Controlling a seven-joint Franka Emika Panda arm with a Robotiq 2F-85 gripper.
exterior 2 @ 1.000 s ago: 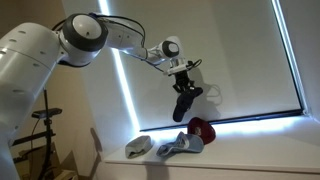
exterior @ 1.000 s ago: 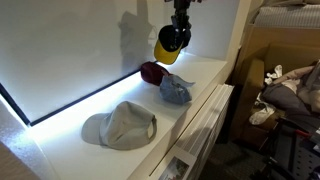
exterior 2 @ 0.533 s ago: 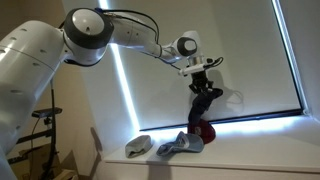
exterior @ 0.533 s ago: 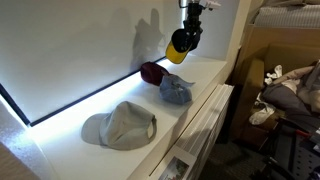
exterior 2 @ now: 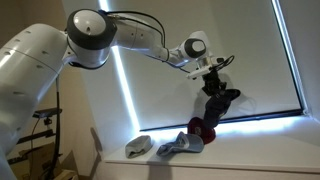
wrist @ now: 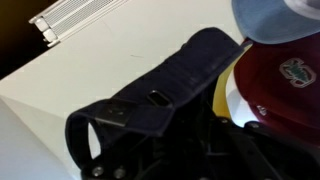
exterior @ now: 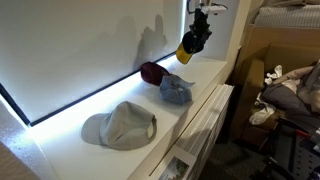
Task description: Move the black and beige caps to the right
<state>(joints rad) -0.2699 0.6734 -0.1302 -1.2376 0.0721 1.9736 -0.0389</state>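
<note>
My gripper shifts away from the dark red cap next, staying high, then over the white ledge beyond [exterior: 203,71] [wrist: 69,87], where the black cap has room to land.
The small black cap [exterior: 192,46] with its yellow brim lining hangs in the air, and my gripper [exterior: 199,30] is shut on it from above. In an exterior view it dangles [exterior 2: 217,106] below the gripper [exterior 2: 214,90], over the dark red cap [exterior 2: 203,131]. The wrist view shows the black cap's strap and band [wrist: 150,100] close up, with the gripper [wrist: 190,150] dark beneath it. The floppy pale beige cap [exterior: 120,125] lies flat on the white ledge [exterior: 205,72], far from the gripper, and appears small at the ledge's end [exterior 2: 139,147].
A dark red cap [exterior: 152,72] and a blue-grey cap [exterior: 176,90] lie on the ledge between the beige cap and the gripper. A white blind [exterior: 70,40] stands right behind. A radiator [exterior: 205,125] sits under the ledge, with boxes and clothes [exterior: 285,85] beside it.
The arm has carried the black cap sideways along the blind, from above the blue-grey cap to past the dark red cap. The three caps on the ledge have not moved.
</note>
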